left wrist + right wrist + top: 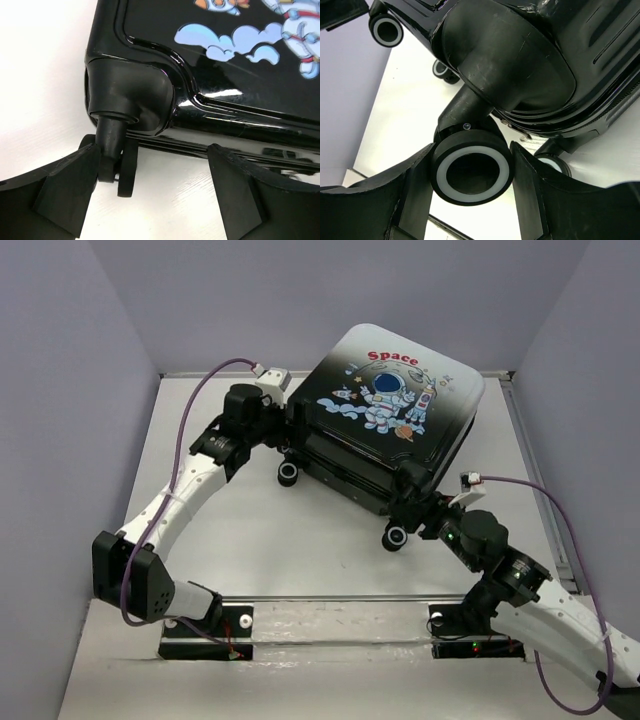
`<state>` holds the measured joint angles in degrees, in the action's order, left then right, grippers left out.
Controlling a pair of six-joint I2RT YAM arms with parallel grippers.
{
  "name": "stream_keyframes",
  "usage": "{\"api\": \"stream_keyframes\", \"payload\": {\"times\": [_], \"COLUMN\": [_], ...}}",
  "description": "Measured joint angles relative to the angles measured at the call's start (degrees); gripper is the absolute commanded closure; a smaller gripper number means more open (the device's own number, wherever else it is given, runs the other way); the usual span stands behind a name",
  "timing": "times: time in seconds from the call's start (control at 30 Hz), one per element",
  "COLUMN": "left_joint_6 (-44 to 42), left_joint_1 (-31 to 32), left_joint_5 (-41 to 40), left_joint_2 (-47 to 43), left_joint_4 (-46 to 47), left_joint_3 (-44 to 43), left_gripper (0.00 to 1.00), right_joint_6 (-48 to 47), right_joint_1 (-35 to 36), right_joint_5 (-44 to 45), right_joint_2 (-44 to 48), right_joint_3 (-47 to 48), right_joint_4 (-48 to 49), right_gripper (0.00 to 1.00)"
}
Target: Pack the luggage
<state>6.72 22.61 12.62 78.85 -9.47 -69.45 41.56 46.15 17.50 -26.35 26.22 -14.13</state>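
Observation:
My right gripper needs to move the luggage's black wheel (472, 173) outward and to the right in the top view and let go of it, because the luggage lies at an angle on the table.
The luggage (390, 410) lies closed on the table, astronaut print and red "Space" facing up, its black wheels toward me. My left gripper (280, 435) is open at the case's left wheel corner (135, 95). In the left wrist view (150, 195) its left finger (65, 190) sits right beside that wheel (127, 170), and nothing is between the jaws. My right gripper (418, 502) is at the case's near right corner. In the right wrist view (472, 172) its fingers press both sides of a black wheel with a white ring (472, 174).
Other wheels show in the top view (289, 473) (394, 537) and in the right wrist view (386, 30). Grey walls close in the white table (250, 530) at the left, back and right. A metal strip (330, 598) runs along the near edge.

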Motion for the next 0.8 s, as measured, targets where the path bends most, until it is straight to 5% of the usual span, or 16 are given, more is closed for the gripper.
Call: {"api": "stream_keyframes", "payload": {"times": [0.37, 0.8], "left_joint_6": [-1.64, -1.97], "left_joint_1": [3.76, 3.76], "left_joint_5": [-21.51, -15.85], "left_joint_2": [0.04, 6.88], "left_joint_4": [-8.39, -9.38], "left_joint_3": [-0.46, -1.29], "left_gripper": [0.01, 0.05], "right_joint_6": [-2.47, -2.84], "right_joint_1": [0.20, 0.44], "right_joint_5": [3.52, 3.76], "right_joint_2": [0.07, -0.09], "right_joint_3": [1.88, 2.25], "right_joint_4": [-4.28, -4.79], "right_gripper": [0.93, 0.93]}}
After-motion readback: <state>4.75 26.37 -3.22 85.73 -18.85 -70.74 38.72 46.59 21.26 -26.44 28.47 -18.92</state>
